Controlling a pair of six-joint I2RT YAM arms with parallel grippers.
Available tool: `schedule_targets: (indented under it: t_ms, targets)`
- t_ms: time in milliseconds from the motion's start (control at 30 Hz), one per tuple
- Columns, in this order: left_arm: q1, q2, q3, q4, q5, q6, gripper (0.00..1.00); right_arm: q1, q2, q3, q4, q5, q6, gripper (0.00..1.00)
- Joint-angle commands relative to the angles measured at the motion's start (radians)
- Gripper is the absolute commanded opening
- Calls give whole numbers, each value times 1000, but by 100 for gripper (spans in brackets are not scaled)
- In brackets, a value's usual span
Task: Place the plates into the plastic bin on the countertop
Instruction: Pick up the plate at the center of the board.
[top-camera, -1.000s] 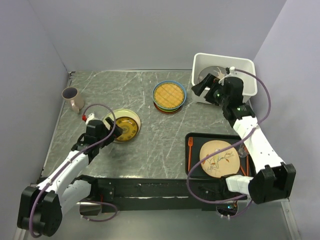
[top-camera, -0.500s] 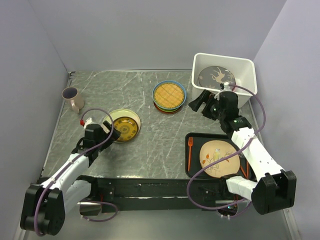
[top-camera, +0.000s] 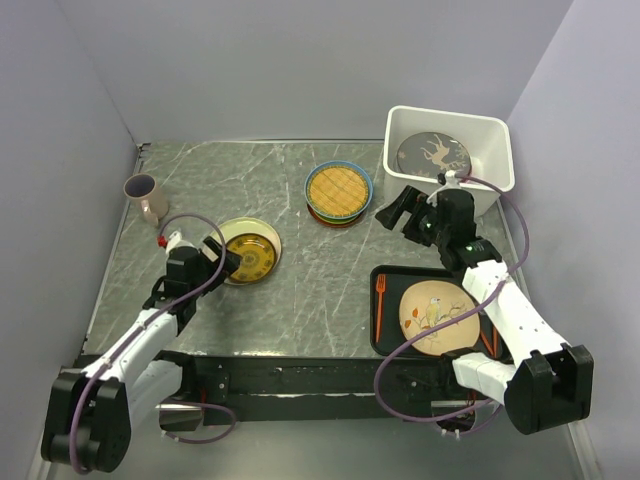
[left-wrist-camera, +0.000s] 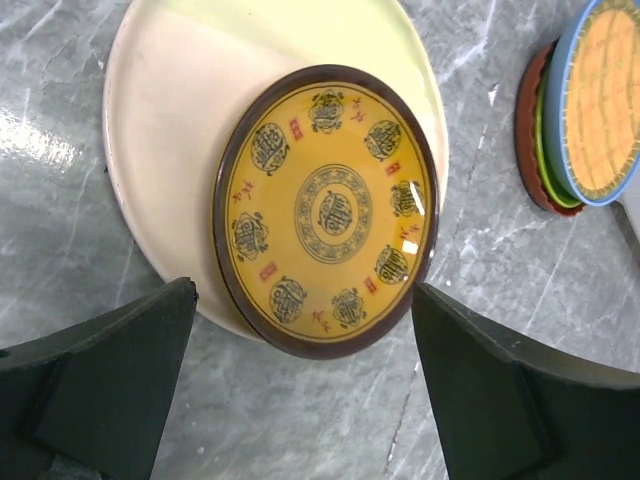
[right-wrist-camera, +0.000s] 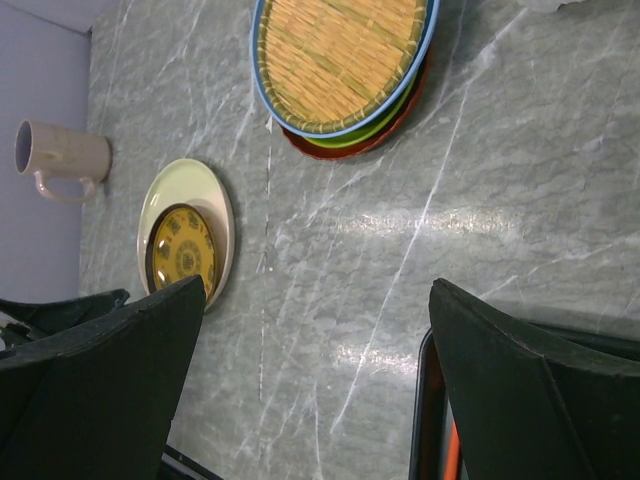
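Note:
My open left gripper lowers to the near brown rim of the small yellow dish next, since the dish below rests on the pale plate.
The white plastic bin (top-camera: 449, 113) stands at the back right with the dark grey deer plate (top-camera: 433, 156) lying inside. A stack of plates (top-camera: 339, 191), yellow lattice with blue rim over green and red-orange, sits mid-countertop; it also shows in the right wrist view (right-wrist-camera: 340, 60). A pale yellow-green plate (left-wrist-camera: 170, 110) holds a small yellow dish with a brown rim (left-wrist-camera: 325, 210). My left gripper (left-wrist-camera: 300, 370) is open and empty just before that dish. My right gripper (right-wrist-camera: 315, 380) is open and empty above bare countertop (top-camera: 300, 290), between the stack and the bin.
A black tray (top-camera: 385, 320) at the front right holds a pale bird-patterned plate (top-camera: 437, 315) and an orange fork (top-camera: 380, 300). A pinkish mug (top-camera: 146, 197) stands at the far left by the wall.
My right gripper has drawn back from the bin toward the left and front, leaving the deer plate lying inside. My left gripper has shifted slightly back from the yellow dish.

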Motion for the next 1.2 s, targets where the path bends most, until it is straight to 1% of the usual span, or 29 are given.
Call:
schedule_targets:
  t_ms: [0,67,167,200,267,300,400,533,633,667,733,767,833,867,933,967,1067,1167]
  targets:
    - [7,67,-27,119,29,-18,93,13,-16,-12,41,-4,2,100]
    - [7,102,-30,162,27,-30,93,16,-15,-18,42,1,-3,100]
    - [7,152,-38,208,44,-47,88,16,-10,-23,42,-4,-3,100]
    - [7,165,-36,212,44,-51,85,16,-7,-23,45,-5,-3,100]
    - [7,188,-43,231,43,-53,81,17,-1,-26,45,-7,-2,100]
    - [7,194,-49,235,38,-56,77,16,1,-28,48,-10,-2,100]
    - [7,213,-58,255,40,-68,70,16,5,-29,50,-13,-2,100]
    - [7,226,-58,245,40,-84,64,16,13,-29,53,-14,-5,100]
    - [7,236,-58,244,49,-93,57,16,22,-25,51,-21,-8,100]
    - [7,239,-58,244,50,-93,53,16,24,-25,53,-22,-6,100]
    - [7,246,-55,242,55,-94,49,16,21,-25,51,-24,-8,100]
    - [7,249,-52,242,61,-96,44,16,21,-25,54,-24,-8,100]
    - [7,255,-52,242,63,-99,38,16,22,-25,54,-27,-6,100]
    - [7,259,-52,241,63,-99,31,16,21,-25,56,-28,-8,100]
    - [7,269,-47,241,69,-98,22,16,24,-26,56,-31,-8,100]
    - [7,274,-44,238,69,-98,13,16,25,-26,57,-33,-8,100]
    - [7,283,-36,227,66,-99,1,16,25,-31,60,-42,-9,100]
    - [7,274,-35,216,61,-102,1,17,24,-35,65,-51,-8,100]
